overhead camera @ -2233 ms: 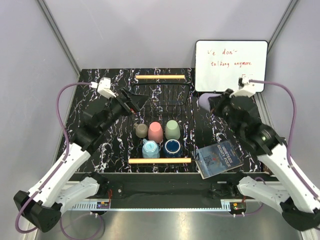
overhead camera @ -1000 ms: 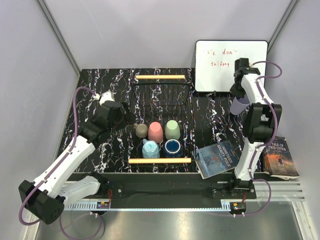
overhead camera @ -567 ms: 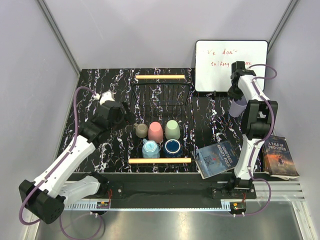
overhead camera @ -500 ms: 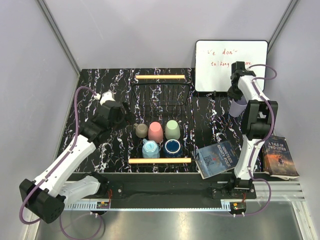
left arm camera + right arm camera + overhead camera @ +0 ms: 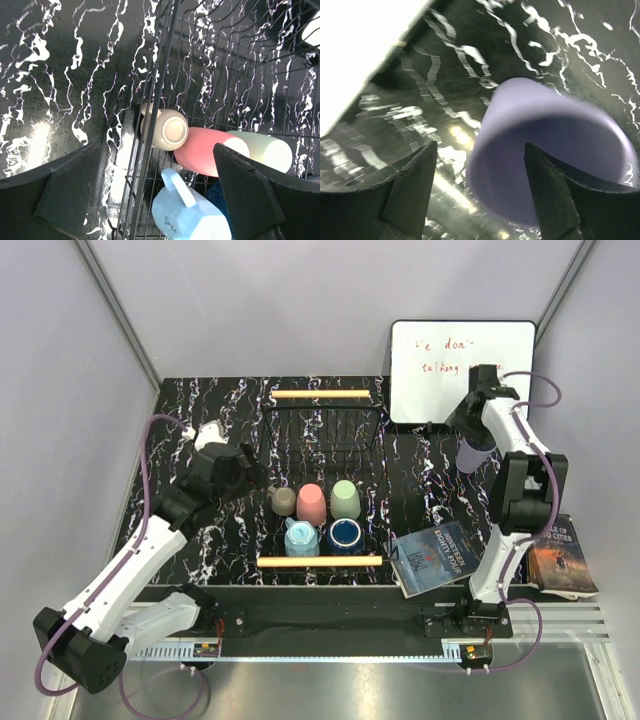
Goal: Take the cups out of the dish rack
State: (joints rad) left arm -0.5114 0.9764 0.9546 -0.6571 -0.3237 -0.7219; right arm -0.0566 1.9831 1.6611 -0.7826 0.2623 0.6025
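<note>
I will next cross, turn and lower my left gripper to close around the pink tumbler (image 5: 311,504), which sits between cups below it, to its right in the top view.
The black wire dish rack (image 5: 372,455) holds several cups at its near end: a beige mug (image 5: 284,501), a pink tumbler (image 5: 311,504), a pale green tumbler (image 5: 345,499), a light blue mug (image 5: 301,538) and a navy mug (image 5: 344,535). My left gripper (image 5: 250,473) hovers open over the rack's left edge. In its wrist view the light blue mug (image 5: 195,215) lies between the fingers, below them. A lavender tumbler (image 5: 471,454) stands on the table right of the rack. My right gripper (image 5: 480,195) is open just above the lavender tumbler (image 5: 550,150), straddling its back-left wall without gripping.
A whiteboard (image 5: 462,370) leans at the back right, close behind the right gripper. An open-faced book (image 5: 436,558) lies right of the rack's near wooden handle (image 5: 320,561). Another book (image 5: 562,555) sits at the right edge.
My right gripper has opened and let go of the lavender tumbler, which now stands on the table. The left arm has shifted down, to the left and toward the front.
</note>
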